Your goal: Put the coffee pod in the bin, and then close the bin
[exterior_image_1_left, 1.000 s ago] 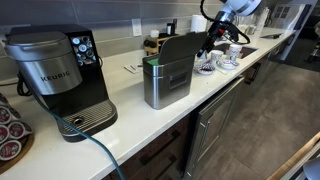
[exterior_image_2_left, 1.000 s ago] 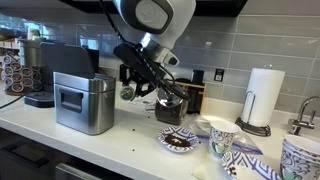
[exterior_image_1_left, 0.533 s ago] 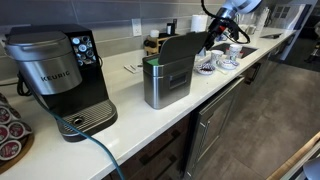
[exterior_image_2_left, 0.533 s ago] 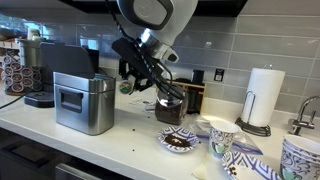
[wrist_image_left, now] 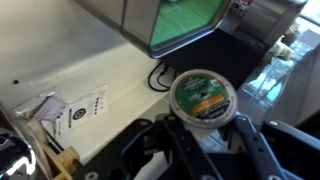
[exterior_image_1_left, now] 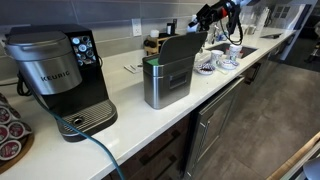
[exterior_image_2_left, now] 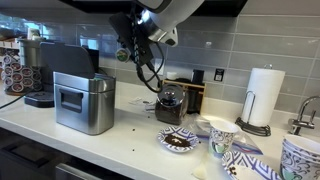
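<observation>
My gripper tilts the coffee pod next and carries it toward the bin, over the open green-lined top (exterior_image_1_left: 157, 61) (wrist_image_left: 187, 16).
The brushed-steel bin (exterior_image_1_left: 168, 78) stands on the white counter with its dark lid (exterior_image_1_left: 183, 45) raised; it also shows in an exterior view (exterior_image_2_left: 82, 102) and in the wrist view (wrist_image_left: 178, 22), where a green liner shows inside. My gripper (exterior_image_1_left: 203, 17) is in the air just beyond the bin's top, also seen in an exterior view (exterior_image_2_left: 128, 50). It is shut on the coffee pod (wrist_image_left: 202, 99), a round pod with a green and orange foil top, seen as a small green spot in an exterior view (exterior_image_2_left: 122, 55).
The black-and-silver Keurig machine (exterior_image_1_left: 58, 78) stands beside the bin. A dark jar (exterior_image_2_left: 171, 107), patterned cups and bowls (exterior_image_2_left: 219, 140) and a paper towel roll (exterior_image_2_left: 263, 98) stand along the counter. A printed leaflet and a small clear plastic bag lie on the counter. A pod rack (exterior_image_1_left: 10, 133) sits at the near end.
My gripper has risen with the coffee pod and moved towards the bin, from beside the dark jar to a spot above the bin's height.
</observation>
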Controlling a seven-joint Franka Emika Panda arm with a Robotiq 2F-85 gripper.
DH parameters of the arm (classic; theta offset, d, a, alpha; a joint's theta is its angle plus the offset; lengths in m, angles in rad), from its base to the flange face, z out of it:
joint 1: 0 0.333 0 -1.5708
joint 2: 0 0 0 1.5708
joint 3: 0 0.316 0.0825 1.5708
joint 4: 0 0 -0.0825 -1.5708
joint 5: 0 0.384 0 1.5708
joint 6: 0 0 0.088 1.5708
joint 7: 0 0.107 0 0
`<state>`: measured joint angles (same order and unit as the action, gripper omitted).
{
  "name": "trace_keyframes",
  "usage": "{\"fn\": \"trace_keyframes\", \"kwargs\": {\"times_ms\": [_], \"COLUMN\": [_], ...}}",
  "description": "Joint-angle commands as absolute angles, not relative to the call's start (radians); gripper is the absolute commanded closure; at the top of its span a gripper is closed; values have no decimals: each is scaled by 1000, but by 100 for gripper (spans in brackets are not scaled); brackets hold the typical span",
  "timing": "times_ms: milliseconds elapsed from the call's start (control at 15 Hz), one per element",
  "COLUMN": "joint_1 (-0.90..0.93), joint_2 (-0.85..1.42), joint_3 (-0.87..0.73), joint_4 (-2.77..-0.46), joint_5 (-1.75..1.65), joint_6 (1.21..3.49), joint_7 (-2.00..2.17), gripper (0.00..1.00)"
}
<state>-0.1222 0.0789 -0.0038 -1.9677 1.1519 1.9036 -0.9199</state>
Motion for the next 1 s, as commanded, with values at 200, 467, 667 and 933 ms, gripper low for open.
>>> {"fn": "trace_keyframes", "kwargs": {"times_ms": [200,467,667,933], "joint_1": [-108,-93,-77,-61], "joint_2": [139,184,210,238], "joint_3": [-31,-27,-22,-14], "joint_4": [-1922,-1885,-1864,-1841], "joint_5": [1335,1330,1324,1322], "joint_6": [1621,1554,1543,1538], "joint_7": [-902,-859,-822,-788], "gripper": [87,87,87,87]}}
